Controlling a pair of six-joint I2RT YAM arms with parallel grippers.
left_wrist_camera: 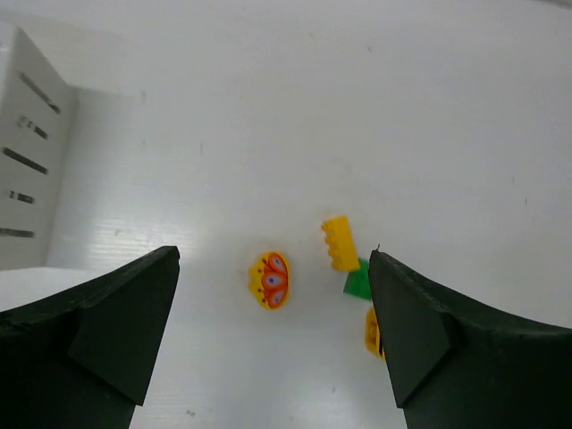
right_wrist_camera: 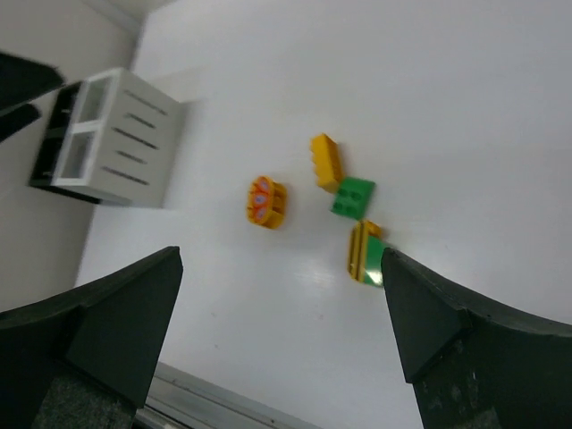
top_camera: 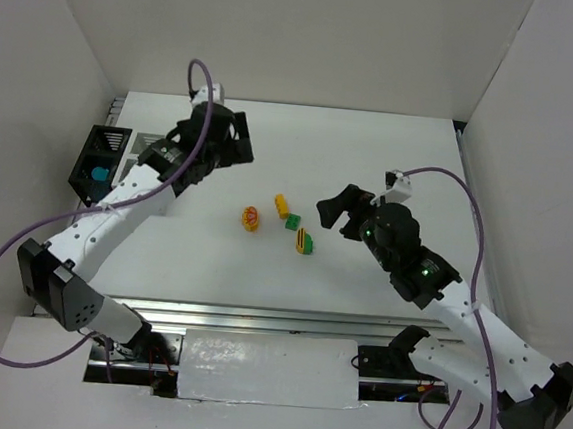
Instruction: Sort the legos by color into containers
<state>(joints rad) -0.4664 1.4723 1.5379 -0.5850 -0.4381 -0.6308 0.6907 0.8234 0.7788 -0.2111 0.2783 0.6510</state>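
Observation:
My left gripper should next go down, back and to the right in the top view, onto the green brick (top_camera: 293, 221) (left_wrist_camera: 357, 281), because the green brick is still lying loose outside the containers.
Four legos lie mid-table: an orange-and-yellow rounded piece (top_camera: 251, 217), a yellow brick (top_camera: 281, 205), a green brick (top_camera: 293, 221) and a yellow-and-green piece (top_camera: 305, 241). A teal lego (top_camera: 100, 171) sits inside the black container (top_camera: 89, 149) at the far left. The white container (right_wrist_camera: 125, 143) adjoins it and is largely hidden by my left arm in the top view. My left gripper (top_camera: 235, 138) hovers open and empty behind the loose legos, right of the containers. My right gripper (top_camera: 332, 210) is open and empty just right of the yellow-and-green piece (right_wrist_camera: 365, 254).
White walls enclose the table at the back, left and right. A metal rail (top_camera: 257, 320) runs along the near edge between the arm bases. In the left wrist view the slatted white bin (left_wrist_camera: 27, 152) stands at the left edge, with the orange piece (left_wrist_camera: 270, 280) between the jaws.

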